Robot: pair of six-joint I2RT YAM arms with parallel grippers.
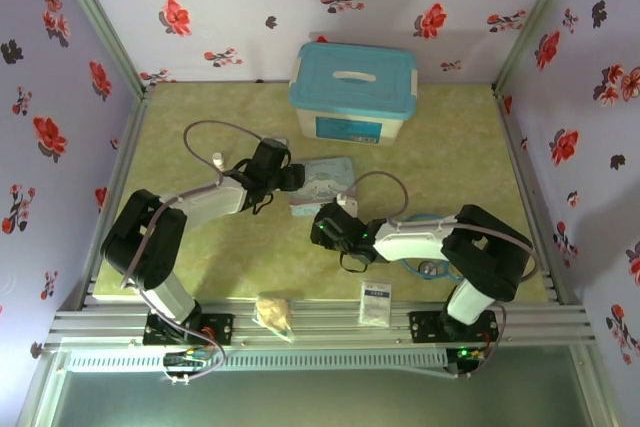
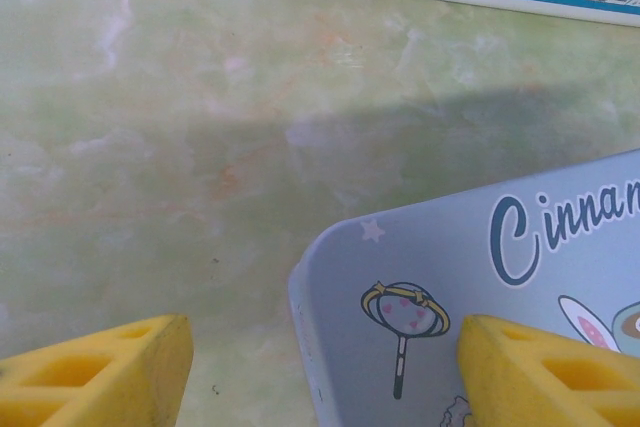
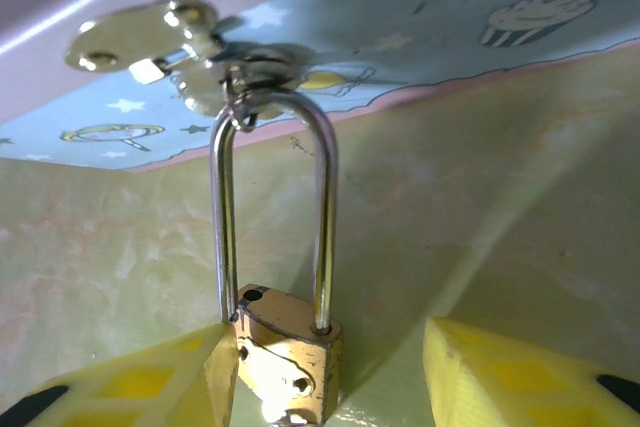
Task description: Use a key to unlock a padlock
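My right gripper will shift sideways and turn to get the padlock's brass body (image 3: 290, 355) between both fingers.
The brass padlock (image 3: 290, 352) hangs by its silver shackle (image 3: 325, 207) from the brass hasp (image 3: 170, 47) on the pastel cartoon tin (image 3: 400, 17). One shackle leg stands outside its empty hole in the body. My right gripper (image 3: 330, 367) is open around the padlock: the left finger (image 3: 160, 382) touches the body, the right finger (image 3: 500, 377) stands apart. The key is hidden. My left gripper (image 2: 325, 367) is open above a corner of the tin (image 2: 480, 297), holding nothing. From above, both grippers (image 1: 290, 177) (image 1: 325, 227) flank the tin (image 1: 325, 179).
A white box with a blue lid (image 1: 352, 92) stands at the back. A small white bottle (image 1: 217, 159) is beside the left arm. A white sachet (image 1: 376, 302) and a brownish lump (image 1: 275, 312) lie on the front rail. Floral walls close three sides.
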